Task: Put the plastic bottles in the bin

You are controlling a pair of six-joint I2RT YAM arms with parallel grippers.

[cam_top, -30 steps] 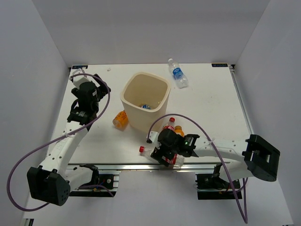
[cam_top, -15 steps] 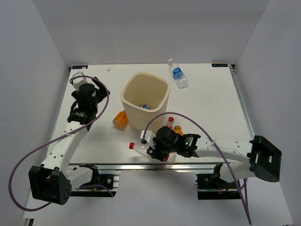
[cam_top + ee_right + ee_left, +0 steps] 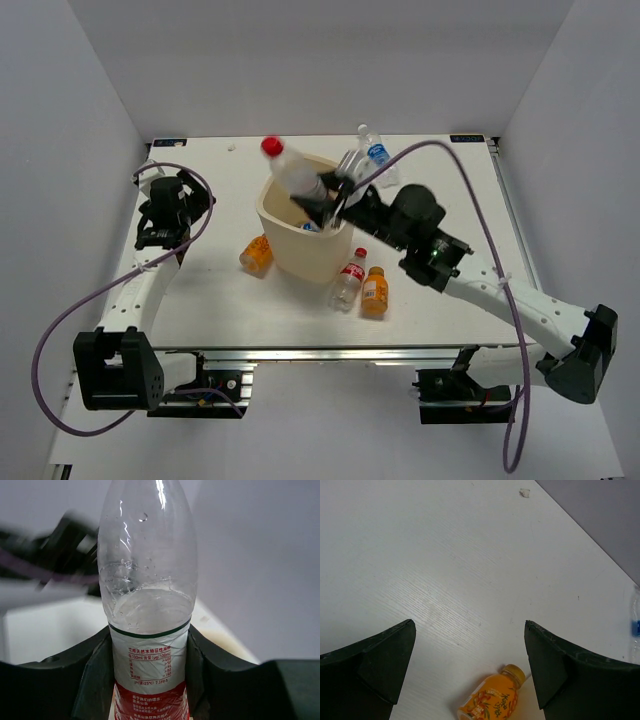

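Note:
The robot's right gripper should move outward, turn the clear bottle (image 3: 295,175) more upright and then lower it over the bin's opening, since the bottle leans across the bin's rim.
My right gripper (image 3: 322,200) is shut on a clear plastic bottle (image 3: 295,175) with a red cap and red label, tilted above the cream bin (image 3: 300,255). In the right wrist view the bottle (image 3: 147,605) sits squeezed between both fingers, over the bin's rim (image 3: 222,642). A blue-labelled bottle (image 3: 311,227) lies inside the bin. An orange bottle (image 3: 257,252) lies left of the bin. Another red-capped bottle (image 3: 350,277) and another orange bottle (image 3: 375,290) lie in front of it. Another blue-labelled bottle (image 3: 378,155) lies behind. My left gripper (image 3: 470,625) is open above the table, the orange bottle (image 3: 491,697) below it.
White walls close the table (image 3: 450,210) at the back and both sides. A small scrap (image 3: 524,492) lies near the far left corner. The right arm's purple cable (image 3: 420,148) arches over the bin's right side.
My right gripper closed on the red-capped bottle at the near table edge and carried it up over the bin. The left arm drew back to the left, still open.

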